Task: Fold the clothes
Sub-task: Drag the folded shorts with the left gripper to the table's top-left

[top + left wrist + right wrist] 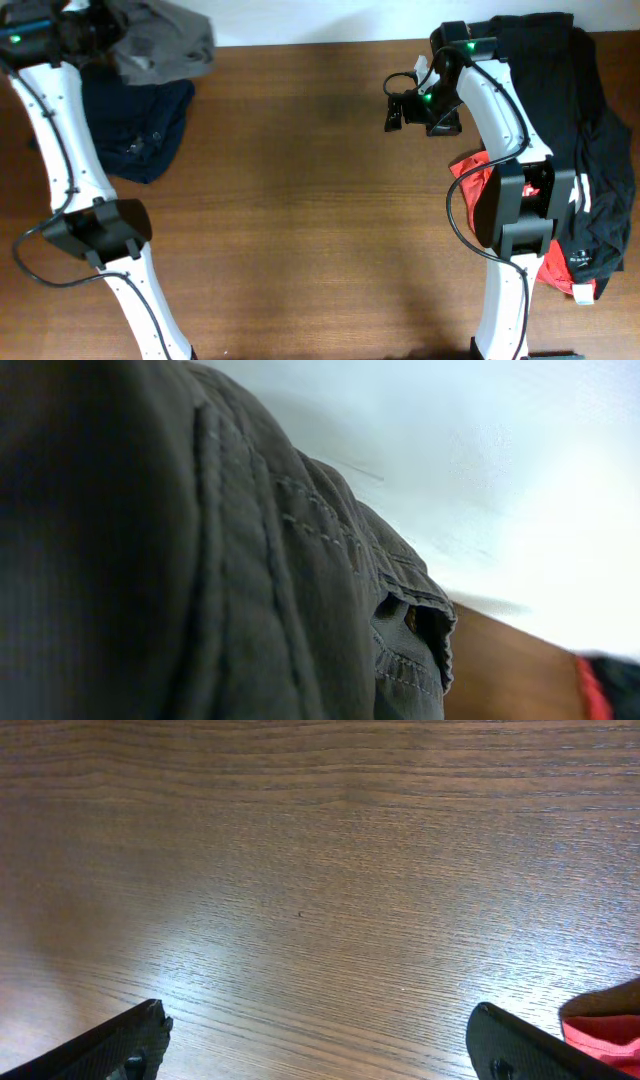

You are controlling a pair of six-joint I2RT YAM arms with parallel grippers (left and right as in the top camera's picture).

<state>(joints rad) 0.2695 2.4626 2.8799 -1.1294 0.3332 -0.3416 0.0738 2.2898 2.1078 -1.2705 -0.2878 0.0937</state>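
Note:
Next, my left gripper shifts left in the overhead view, lowers the shorts (165,42) onto the dark navy garment (142,115) and releases them, since the garment lies beneath them.
The clothes, grey-olive shorts (165,42), are bunched at the table's far left corner. In the left wrist view their stitched fabric (250,580) covers about the left half of the picture and hides the fingers. My left gripper (108,45) is buried in the edge of that bundle and shut on it. My right gripper (398,108) hangs over bare wood at the far right, open wide. Its two dark fingertips (120,1045) stand far apart with nothing between them.
A dark navy garment (135,130) lies just in front of the shorts. Black T-shirts (575,120) and red ones (478,165) are heaped along the right edge around the right arm's base. A red corner (605,1025) shows beside the right fingertip. Brown wooden table (300,200).

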